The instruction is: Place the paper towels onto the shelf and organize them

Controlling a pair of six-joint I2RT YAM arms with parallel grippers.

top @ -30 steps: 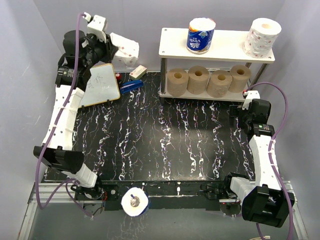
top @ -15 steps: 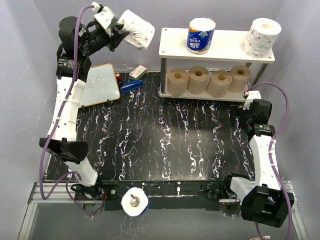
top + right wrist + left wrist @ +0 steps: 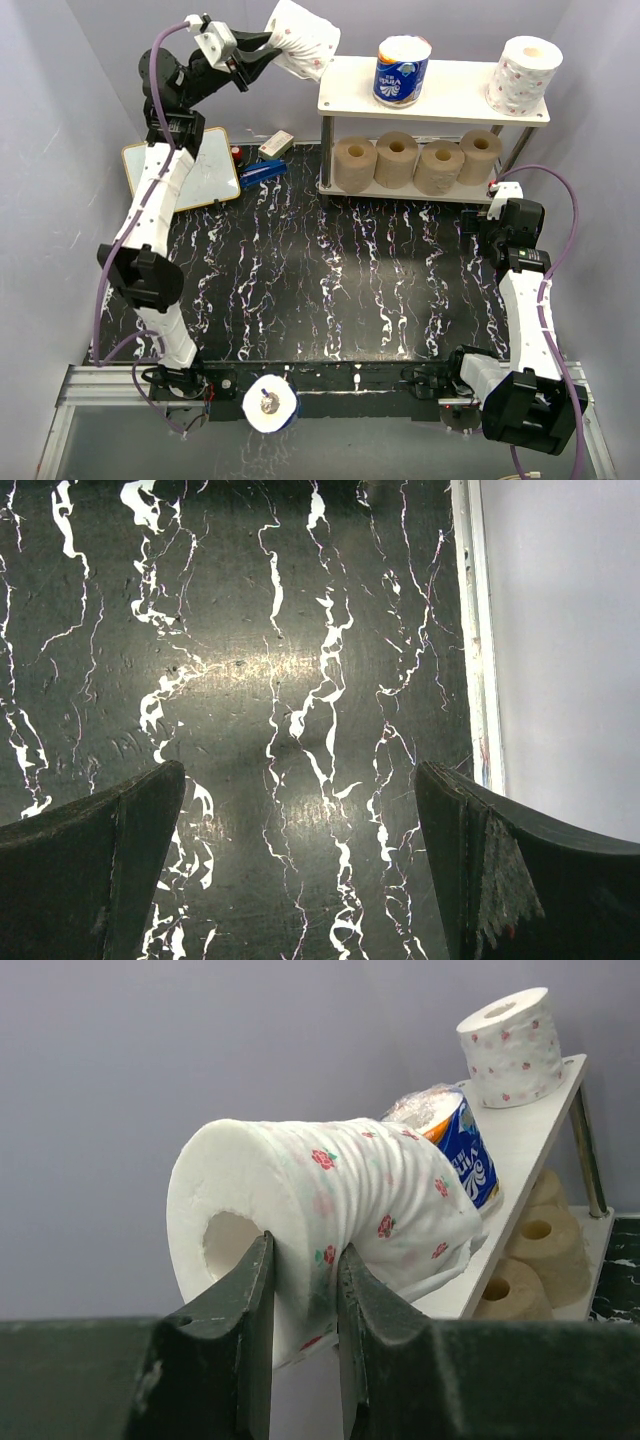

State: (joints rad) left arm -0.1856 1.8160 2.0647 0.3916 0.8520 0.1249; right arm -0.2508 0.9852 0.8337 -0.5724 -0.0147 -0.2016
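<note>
My left gripper will next move toward the blue-wrapped roll (image 3: 401,70). Then it will go down beside it onto the end of the shelf's top board.
My left gripper (image 3: 262,52) is shut on a white flower-patterned paper towel roll (image 3: 301,39), pinching its wall, one finger inside the core (image 3: 300,1260). It holds the roll (image 3: 330,1210) in the air at the left end of the shelf's top board (image 3: 450,95). On that board stand a blue-wrapped roll (image 3: 401,70) and a white patterned roll (image 3: 523,75). The lower board holds several tan-brown rolls (image 3: 416,162) in a row. My right gripper (image 3: 487,215) is open and empty, low over the black table (image 3: 290,680) near the shelf's right legs.
A small framed whiteboard (image 3: 182,172) lies at the back left, with a stapler and small items (image 3: 264,162) beside it. Another white roll (image 3: 270,404) sits at the near table edge between the arm bases. Grey walls close the back and sides.
My left arm has lifted the patterned roll up and to the right, from above the whiteboard to the shelf's top left end. The right arm has not moved.
</note>
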